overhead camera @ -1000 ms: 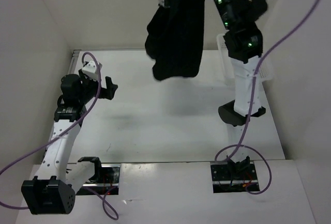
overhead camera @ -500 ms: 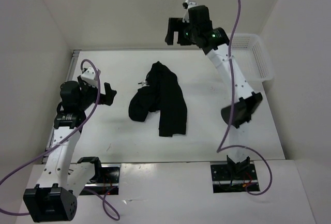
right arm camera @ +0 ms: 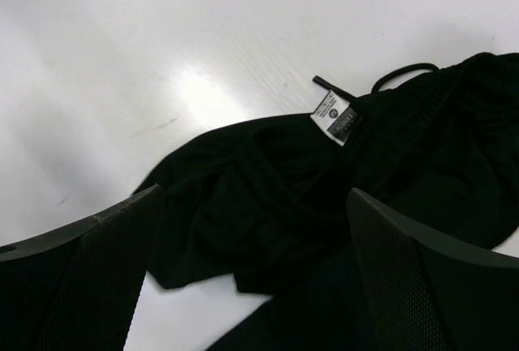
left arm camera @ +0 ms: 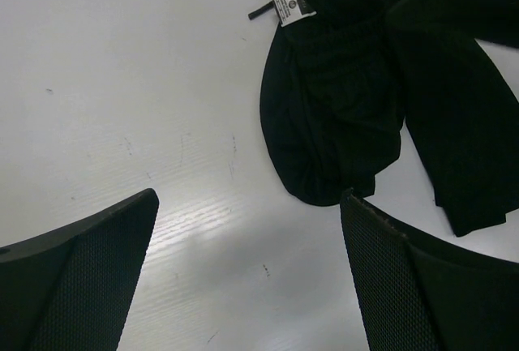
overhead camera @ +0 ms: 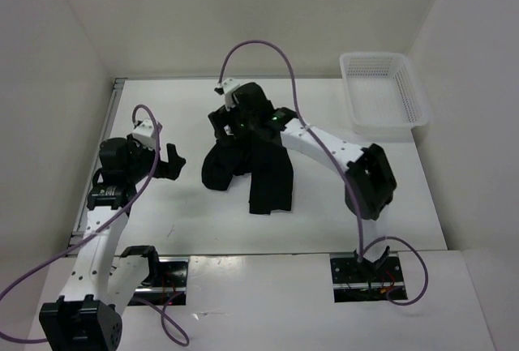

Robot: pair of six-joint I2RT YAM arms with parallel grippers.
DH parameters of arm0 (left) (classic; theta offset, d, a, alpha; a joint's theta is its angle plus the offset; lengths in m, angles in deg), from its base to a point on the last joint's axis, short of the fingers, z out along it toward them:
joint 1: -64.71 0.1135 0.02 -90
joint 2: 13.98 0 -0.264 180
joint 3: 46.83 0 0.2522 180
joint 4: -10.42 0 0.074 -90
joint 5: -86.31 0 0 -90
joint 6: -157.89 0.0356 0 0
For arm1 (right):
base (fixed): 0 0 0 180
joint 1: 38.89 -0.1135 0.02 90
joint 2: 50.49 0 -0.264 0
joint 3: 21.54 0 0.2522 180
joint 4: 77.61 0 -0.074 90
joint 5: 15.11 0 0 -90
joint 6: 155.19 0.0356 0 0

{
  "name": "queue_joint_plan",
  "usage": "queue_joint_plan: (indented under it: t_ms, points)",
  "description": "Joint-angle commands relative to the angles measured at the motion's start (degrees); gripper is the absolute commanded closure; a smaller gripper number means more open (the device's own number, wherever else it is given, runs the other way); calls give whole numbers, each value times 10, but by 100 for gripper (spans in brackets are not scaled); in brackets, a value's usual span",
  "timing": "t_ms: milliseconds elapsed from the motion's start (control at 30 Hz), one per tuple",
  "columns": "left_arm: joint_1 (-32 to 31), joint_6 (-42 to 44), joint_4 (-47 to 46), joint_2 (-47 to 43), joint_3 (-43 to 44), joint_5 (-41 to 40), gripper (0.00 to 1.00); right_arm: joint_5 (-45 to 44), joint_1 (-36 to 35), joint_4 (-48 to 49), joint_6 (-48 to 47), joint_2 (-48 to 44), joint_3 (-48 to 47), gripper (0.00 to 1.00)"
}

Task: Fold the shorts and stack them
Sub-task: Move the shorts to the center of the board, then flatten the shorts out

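Observation:
The shorts' waistband bunches into a fold below the gripper's spread fingers. So my right gripper lowers onto that fold (right arm camera: pixel 274 179), near the white label (right arm camera: pixel 332 116), next and closes on it.
The black shorts (overhead camera: pixel 258 171) lie crumpled in a heap at the middle of the table, one leg stretched toward the near edge. A white label (right arm camera: pixel 332 116) and a drawstring show at their waistband. My right gripper (overhead camera: pixel 229 128) hovers over the heap's far end, open, and in the right wrist view (right arm camera: pixel 251 286) the cloth lies below its spread fingers (right arm camera: pixel 422 286) with nothing gripped. My left gripper (overhead camera: pixel 173 160) stands open just left of the shorts. The left wrist view shows it (left arm camera: pixel 251 286) over bare table, with the shorts (left arm camera: pixel 340 116) ahead and to the right.
A white mesh basket (overhead camera: pixel 383 96) stands at the back right corner. White walls close the table in at the back and on both sides. The right arm's forearm (overhead camera: pixel 324 144) stretches across the table from the right of the shorts.
The right gripper held the shorts high a second ago, then let them drop onto the table. It has since come down, open, over the heap's far end. The left arm barely moved.

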Motion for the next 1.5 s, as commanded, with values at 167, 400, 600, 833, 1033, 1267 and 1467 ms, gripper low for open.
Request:
queue_joint_plan:
  t_ms: [167,400,600,833,1033,1267,1467]
  points:
    - [45,2,-4,-61,-13,-11,0,5,0,98,-58,141,-83,2]
    - [57,2,-4,-68,-13,-17,0,8,-24,93,-51,191,-83,2]
    - [57,2,-4,-68,-24,-11,0,-4,-24,75,-45,196,-48,33]
    - [57,2,-4,-62,-29,-1,0,-12,-24,52,-38,191,-37,66]
    - [57,2,-4,-62,-29,-1,0,-5,-24,35,-71,191,-19,95]
    - [52,2,23,-14,-6,46,0,23,18,-8,-71,98,-66,100]
    - [-31,2,60,127,56,2,0,112,166,-120,-134,-67,-12,100]
